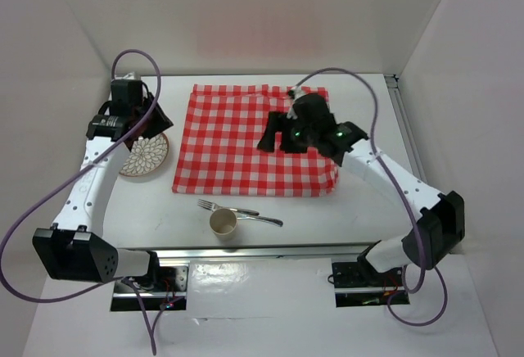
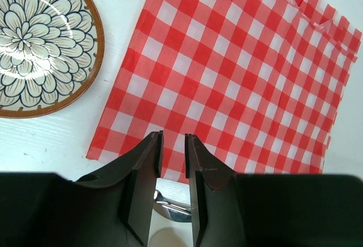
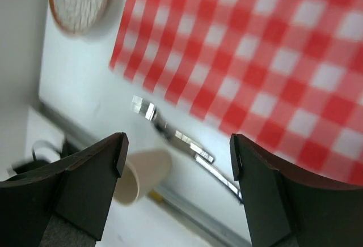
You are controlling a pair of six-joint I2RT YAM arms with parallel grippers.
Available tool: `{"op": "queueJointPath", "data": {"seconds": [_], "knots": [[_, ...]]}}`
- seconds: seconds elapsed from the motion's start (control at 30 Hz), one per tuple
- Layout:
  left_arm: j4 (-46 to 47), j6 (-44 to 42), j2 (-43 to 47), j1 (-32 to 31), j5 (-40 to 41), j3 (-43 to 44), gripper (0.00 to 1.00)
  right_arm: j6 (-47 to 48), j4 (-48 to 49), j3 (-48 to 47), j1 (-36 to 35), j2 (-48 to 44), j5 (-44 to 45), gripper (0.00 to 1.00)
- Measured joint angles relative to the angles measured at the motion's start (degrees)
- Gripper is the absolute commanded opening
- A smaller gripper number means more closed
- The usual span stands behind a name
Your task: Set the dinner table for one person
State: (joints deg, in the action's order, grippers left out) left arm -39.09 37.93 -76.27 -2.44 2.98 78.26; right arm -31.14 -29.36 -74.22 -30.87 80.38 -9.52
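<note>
My right gripper is open and the beige cup stands with its opening up, so my gripper should move back past the cloth's near edge, then down onto the cup's rim.
The white dinner table carries a red-and-white checked cloth in the middle. A flower-patterned plate lies left of the cloth. A fork, a second metal utensil and a beige cup sit in front of the cloth. My left gripper hovers above the plate's far edge. In the left wrist view the gripper is empty, its jaws only a narrow gap apart, with the plate and cloth below. My right gripper hangs over the cloth; in the right wrist view it is wide open and empty, and cup and cutlery show between its fingers.
White walls enclose the table on the left, back and right. A metal rail runs along the front edge between the arm bases. Purple cables loop above both arms.
</note>
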Motion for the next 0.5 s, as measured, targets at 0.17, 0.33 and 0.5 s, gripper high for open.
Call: {"op": "queueJointPath", "data": {"seconds": [0.17,0.33,0.5], "knots": [[-0.22,-0.46,0.72,1.6,-0.92,-0.87,0.4,2.14,-3.72,0.02,-16.94,3.87,1.25,0.9],[-0.79,-0.68,0.7,2.97,-2.23,-1.92,0.38,3.67,-6.82,0.04,-26.27,7.82,2.03,0.87],[-0.76,-0.68,0.68,3.02,-3.26,-3.58,0.38,4.31,-6.88,0.09,-27.52,10.67,2.19,0.81]]}}
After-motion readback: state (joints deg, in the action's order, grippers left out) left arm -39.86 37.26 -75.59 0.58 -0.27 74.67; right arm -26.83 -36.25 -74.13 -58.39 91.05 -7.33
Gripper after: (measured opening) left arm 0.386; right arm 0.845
